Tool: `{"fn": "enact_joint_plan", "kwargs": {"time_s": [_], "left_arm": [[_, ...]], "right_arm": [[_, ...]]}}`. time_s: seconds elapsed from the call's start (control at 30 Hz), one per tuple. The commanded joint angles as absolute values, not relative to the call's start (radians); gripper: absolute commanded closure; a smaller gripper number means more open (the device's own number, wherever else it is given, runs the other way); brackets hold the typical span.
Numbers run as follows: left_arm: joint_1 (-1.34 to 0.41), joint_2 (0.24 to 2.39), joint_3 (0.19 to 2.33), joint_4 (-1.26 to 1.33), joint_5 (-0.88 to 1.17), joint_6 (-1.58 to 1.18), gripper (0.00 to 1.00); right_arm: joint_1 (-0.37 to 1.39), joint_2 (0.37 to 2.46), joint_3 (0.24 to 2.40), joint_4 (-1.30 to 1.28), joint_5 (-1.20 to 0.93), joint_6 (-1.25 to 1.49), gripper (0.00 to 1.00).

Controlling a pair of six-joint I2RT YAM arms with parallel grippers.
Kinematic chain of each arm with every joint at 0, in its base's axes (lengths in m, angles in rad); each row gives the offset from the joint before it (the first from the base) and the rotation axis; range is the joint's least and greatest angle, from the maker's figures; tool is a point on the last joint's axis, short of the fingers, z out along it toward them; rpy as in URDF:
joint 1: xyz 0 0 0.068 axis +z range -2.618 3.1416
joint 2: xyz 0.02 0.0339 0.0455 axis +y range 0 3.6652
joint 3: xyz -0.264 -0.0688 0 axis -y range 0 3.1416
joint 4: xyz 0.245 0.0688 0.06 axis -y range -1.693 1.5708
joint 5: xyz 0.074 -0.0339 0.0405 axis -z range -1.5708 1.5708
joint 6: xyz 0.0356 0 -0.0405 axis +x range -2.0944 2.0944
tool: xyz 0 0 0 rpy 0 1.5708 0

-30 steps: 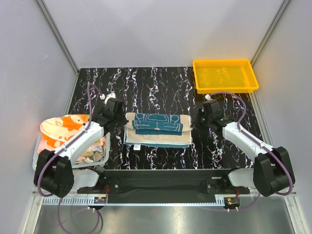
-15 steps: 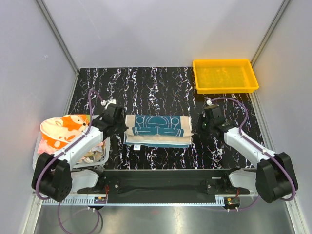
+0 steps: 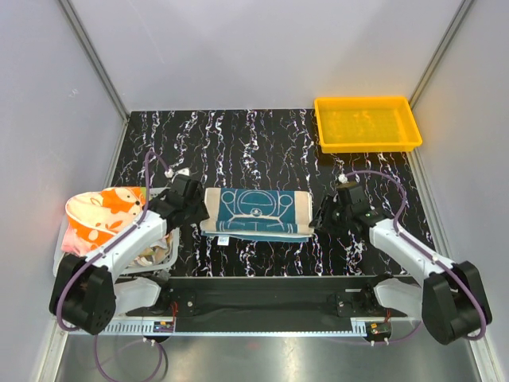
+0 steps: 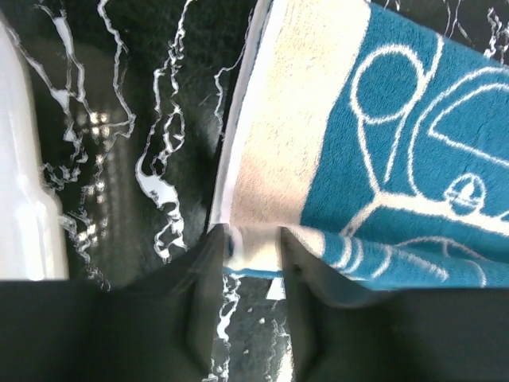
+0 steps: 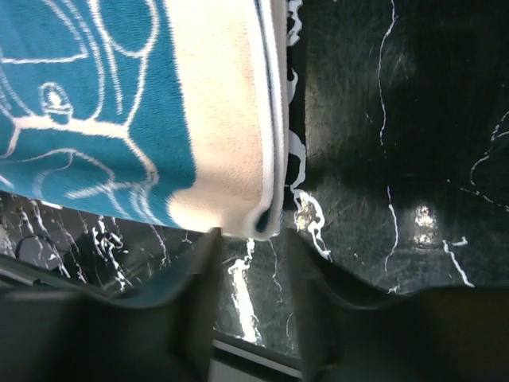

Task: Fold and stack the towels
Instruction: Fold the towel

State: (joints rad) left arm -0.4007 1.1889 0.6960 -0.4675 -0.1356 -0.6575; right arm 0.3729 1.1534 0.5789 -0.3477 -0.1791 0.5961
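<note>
I will move my right gripper outward along the towel's layered cream edge, then lower it, fingers astride that edge, as it runs outward past my fingers at the towel's near corner.
A teal towel with a cream border (image 3: 256, 211) lies folded flat as a wide rectangle on the black marbled table, between the arms. My left gripper (image 3: 196, 213) is at its near left corner. In the left wrist view the jaws (image 4: 253, 239) stand apart with the cream corner of the towel (image 4: 398, 143) between the tips. My right gripper (image 3: 322, 216) is at the near right corner. In the right wrist view its jaws (image 5: 250, 235) are open, with the rounded fold of the towel (image 5: 103, 119) unsquashed at the tips. An orange-and-cream towel (image 3: 99, 211) lies heaped on the basket.
A white mesh basket (image 3: 171, 253) with more towels stands at the left edge, close to my left arm; its white wall shows in the left wrist view (image 4: 24, 207). A yellow plastic tray (image 3: 367, 123) stands at the far right corner.
The towel's upper layer has been drawn toward the near edge and now lies flat over the lower layer. Both grippers moved nearer with it, to the near corners.
</note>
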Motion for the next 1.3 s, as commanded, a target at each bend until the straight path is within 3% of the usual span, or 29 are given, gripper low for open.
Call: {"fn": "enact_joint_plan", "kwargs": {"time_s": [0.0, 0.17, 0.3, 0.43, 0.5, 0.93, 1.07, 1.27], "left_arm": [[-0.397, 1.111, 0.762, -0.509, -0.141, -0.621, 0.57], [-0.399, 1.084, 0.848, -0.534, -0.109, -0.621, 0.54], [-0.445, 1.182, 0.902, -0.48, -0.051, -0.649, 0.6], [-0.558, 1.325, 0.931, -0.416, -0.06, -0.67, 0.61], [-0.592, 1.368, 0.924, -0.384, -0.032, -0.681, 0.61], [-0.663, 1.534, 0.795, -0.267, -0.029, -0.692, 0.66], [-0.663, 1.539, 0.747, -0.236, -0.026, -0.709, 0.67], [-0.661, 1.511, 0.735, -0.229, -0.014, -0.709, 0.67]], "right_arm": [[0.376, 1.066, 0.612, -0.386, -0.181, 0.577, 0.52], [0.376, 1.078, 0.696, -0.451, -0.1, 0.569, 0.5], [0.376, 1.181, 0.755, -0.422, -0.103, 0.566, 0.5], [0.376, 1.31, 0.796, -0.375, -0.042, 0.555, 0.41], [0.376, 1.345, 0.796, -0.342, -0.031, 0.546, 0.37], [0.475, 1.558, 0.767, -0.181, -0.012, 0.571, 0.35], [0.505, 1.598, 0.756, -0.181, 0.015, 0.603, 0.39], [0.54, 1.585, 0.75, -0.236, 0.075, 0.627, 0.6]]}}
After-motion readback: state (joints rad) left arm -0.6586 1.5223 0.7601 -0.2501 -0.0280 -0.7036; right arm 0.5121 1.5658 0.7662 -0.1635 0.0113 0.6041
